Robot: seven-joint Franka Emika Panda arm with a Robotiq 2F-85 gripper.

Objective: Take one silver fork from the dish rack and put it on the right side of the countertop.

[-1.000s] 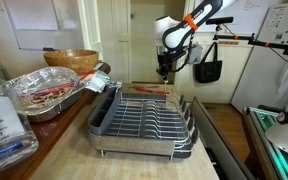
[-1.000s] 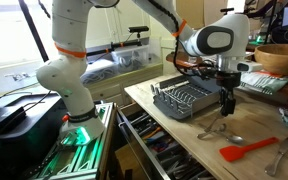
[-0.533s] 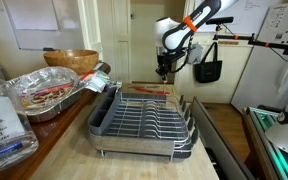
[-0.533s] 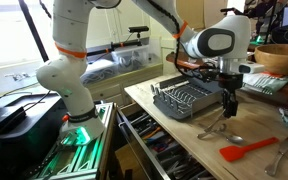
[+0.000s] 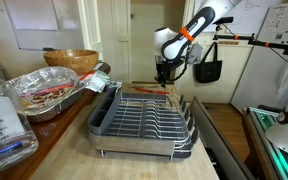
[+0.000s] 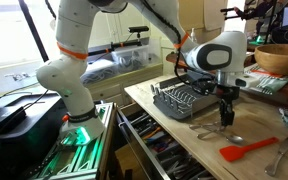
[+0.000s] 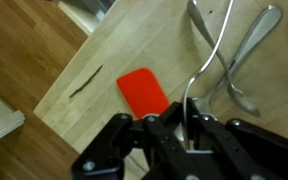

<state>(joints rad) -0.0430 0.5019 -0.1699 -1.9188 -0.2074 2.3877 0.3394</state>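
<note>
I will next move my gripper down to the tan countertop, by the red spatula a little below. I will bring the silver fork (image 7: 206, 68) onto the wood and then let go of it.
My gripper (image 7: 189, 125) is shut on a silver fork (image 7: 206, 68), whose thin shaft runs out from between the fingers over the tan wooden countertop (image 7: 104, 50). In an exterior view the gripper (image 6: 227, 108) hangs low over the countertop (image 6: 179, 140), just past the end of the silver wire dish rack (image 6: 187, 98). The gripper (image 5: 164, 73) also shows beyond the far end of the dish rack (image 5: 144, 118) in the other exterior view. The fork's tip is close to the counter; I cannot tell if it touches.
A red spatula (image 7: 144, 92) (image 6: 249, 151) lies on the counter near the gripper. Other silver utensils (image 7: 252, 45) lie beside the fork, and a spoon (image 6: 234, 137) and one more utensil (image 6: 280, 155) lie nearby. A wooden bowl (image 5: 70, 60) and a foil tray (image 5: 46, 92) stand beside the rack.
The gripper has come down toward the countertop with the fork in it. The rack and the other utensils have not moved.
</note>
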